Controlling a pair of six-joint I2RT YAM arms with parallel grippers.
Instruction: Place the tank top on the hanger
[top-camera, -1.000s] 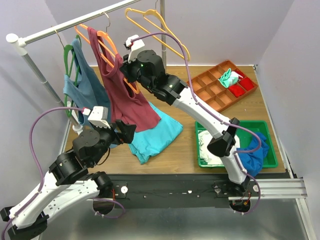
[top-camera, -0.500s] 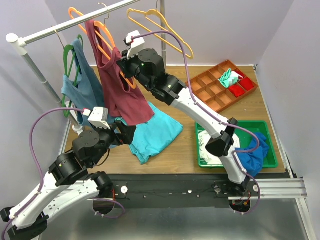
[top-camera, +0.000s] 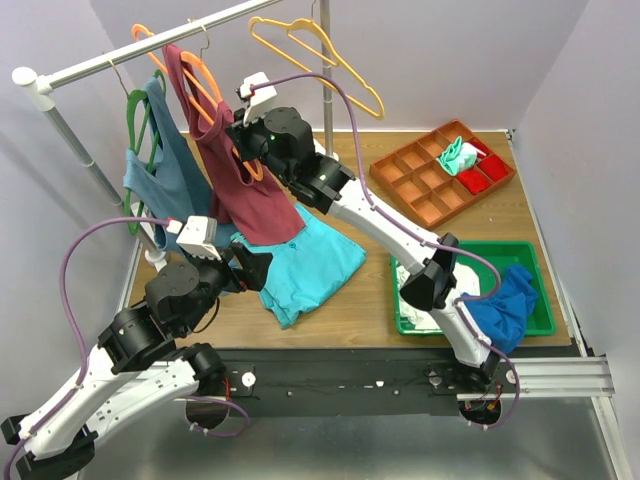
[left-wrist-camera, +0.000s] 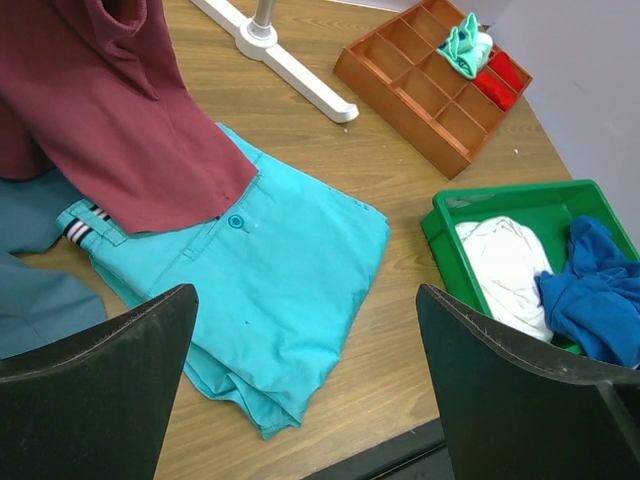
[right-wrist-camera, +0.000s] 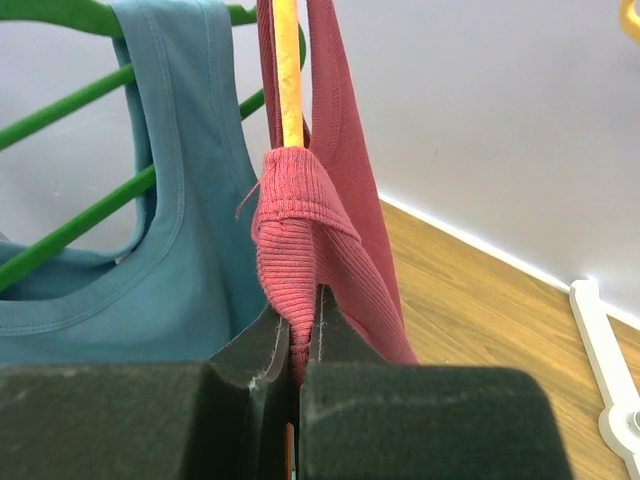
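Note:
I should next move my right gripper gently toward the blue-grey tank top (top-camera: 172, 165) (right-wrist-camera: 185, 180) and let go of the maroon tank top's strap on the orange hanger, because the blue-grey tank top hangs to its left in the top view.
The maroon tank top (top-camera: 245, 195) hangs by the rail with one strap over the orange hanger (top-camera: 208, 78). My right gripper (top-camera: 236, 138) is shut on the other strap, a bunched fold of maroon ribbed cloth (right-wrist-camera: 300, 250), just below the orange hanger arm (right-wrist-camera: 288, 70). The gripper (right-wrist-camera: 302, 310) pinches the fold between its tips. Whether the hanger's hook rests on the rail I cannot tell. My left gripper (top-camera: 256, 264) is wide open and holds nothing. It hovers high above the table, and in its own view (left-wrist-camera: 310, 385) the tank top's hem (left-wrist-camera: 130, 150) lies ahead to the left.
A blue-grey tank top (top-camera: 165, 175) on a green hanger (top-camera: 137, 110) hangs left of the maroon one; a yellow hanger (top-camera: 320, 55) hangs right. A turquoise garment (top-camera: 310, 262) lies on the table. A brown divided tray (top-camera: 425, 180) and a green bin (top-camera: 535, 320) of cloths stand at right.
My right arm has moved left, carrying the maroon strap and the orange hanger with it. The left arm has stayed put.

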